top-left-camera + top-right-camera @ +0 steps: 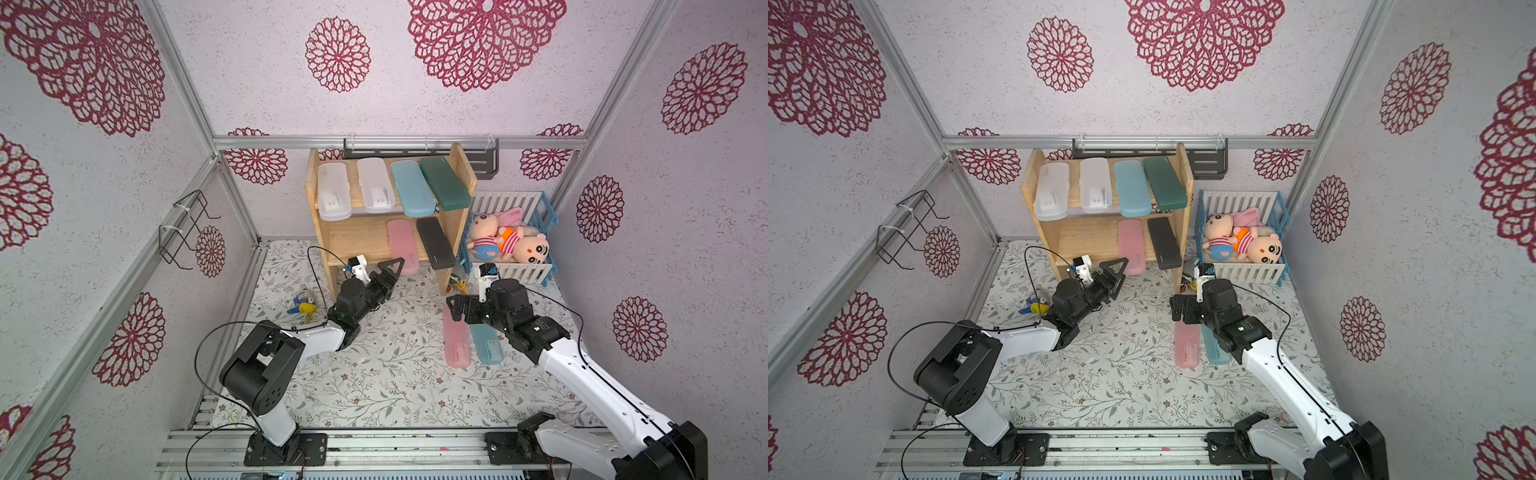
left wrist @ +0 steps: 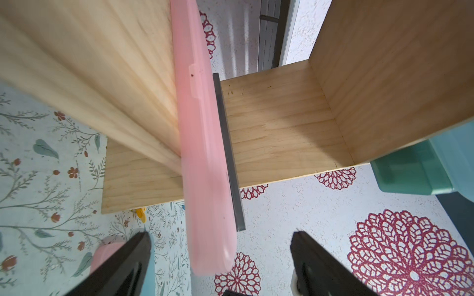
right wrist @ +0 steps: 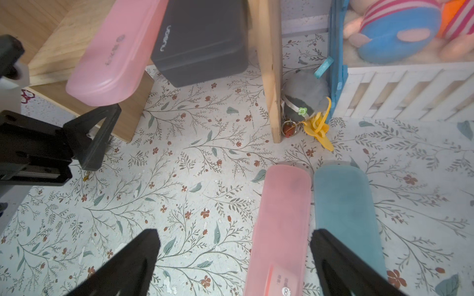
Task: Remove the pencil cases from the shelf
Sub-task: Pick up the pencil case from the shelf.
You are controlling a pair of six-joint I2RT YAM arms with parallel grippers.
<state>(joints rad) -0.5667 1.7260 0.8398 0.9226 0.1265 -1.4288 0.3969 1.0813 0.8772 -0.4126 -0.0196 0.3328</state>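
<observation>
The near end of the pink case (image 1: 409,267) (image 2: 212,254) juts past the shelf, so the left gripper needs to ease toward the black case, further onto that end of the pink case, and close.
The wooden shelf (image 1: 357,237) holds two frosted white pencil cases (image 1: 334,191), a light blue one (image 1: 411,187) and a dark green one (image 1: 444,180) on its top tier. A pink case (image 1: 401,245) and a black case (image 1: 436,243) lie on the lower tier. My left gripper (image 1: 395,270) is open, its fingers on either side of the pink case's overhanging front end (image 2: 210,230), with gaps on both sides. My right gripper (image 3: 234,233) hangs open over the table, beside a pink case (image 3: 282,217) and a light blue case (image 3: 343,205) lying there.
A white-and-blue crate (image 1: 519,272) of plush toys stands right of the shelf, with a small grey and yellow toy (image 3: 305,102) wedged between them. A yellow and blue bird toy (image 1: 305,307) lies left of my left arm. A dark rack (image 1: 486,160) hangs on the back wall.
</observation>
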